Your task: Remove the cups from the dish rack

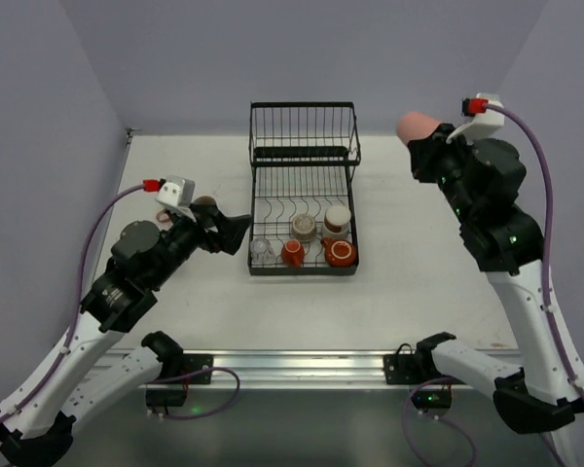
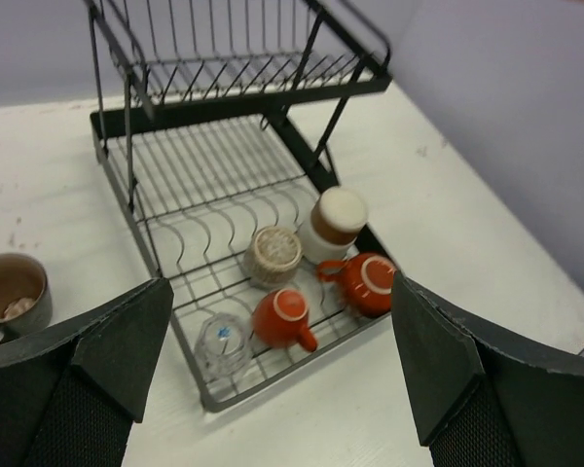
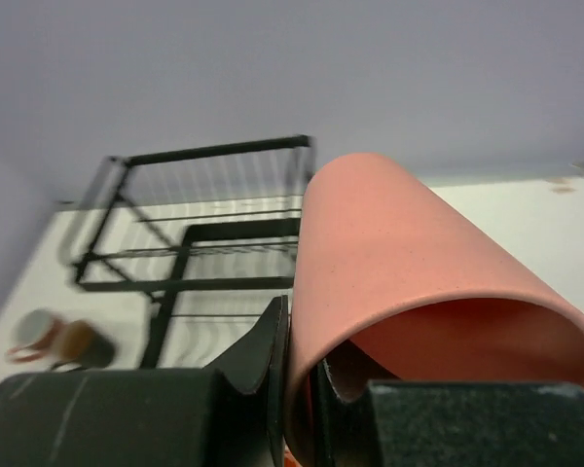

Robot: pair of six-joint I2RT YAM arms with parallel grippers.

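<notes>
The pink tumbler (image 3: pixel 399 253) comes down onto the bare tabletop beside the rack next for release, as my right gripper tips downward and that spot lies below it.
The black wire dish rack (image 1: pixel 302 152) stands at the middle of the table. Its lower tray holds a clear glass (image 1: pixel 261 249), two orange-red cups (image 1: pixel 293 253) (image 1: pixel 340 253), a beige ribbed cup (image 1: pixel 303 228) and a brown-and-white cup (image 1: pixel 338 218), all upside down. My left gripper (image 1: pixel 236 232) hovers open just left of the tray's front corner, with nothing between its fingers (image 2: pixel 88 379). My right gripper (image 3: pixel 307 389) is raised right of the rack. It is shut on the wall of the tall pink tumbler (image 3: pixel 399 253), one finger inside and one outside.
A brown-grey cup (image 2: pixel 12 292) stands on the table left of the rack (image 2: pixel 204 107), with another cup (image 1: pixel 165 212) beside it, partly hidden by my left wrist. Purple walls close in the back and both sides.
</notes>
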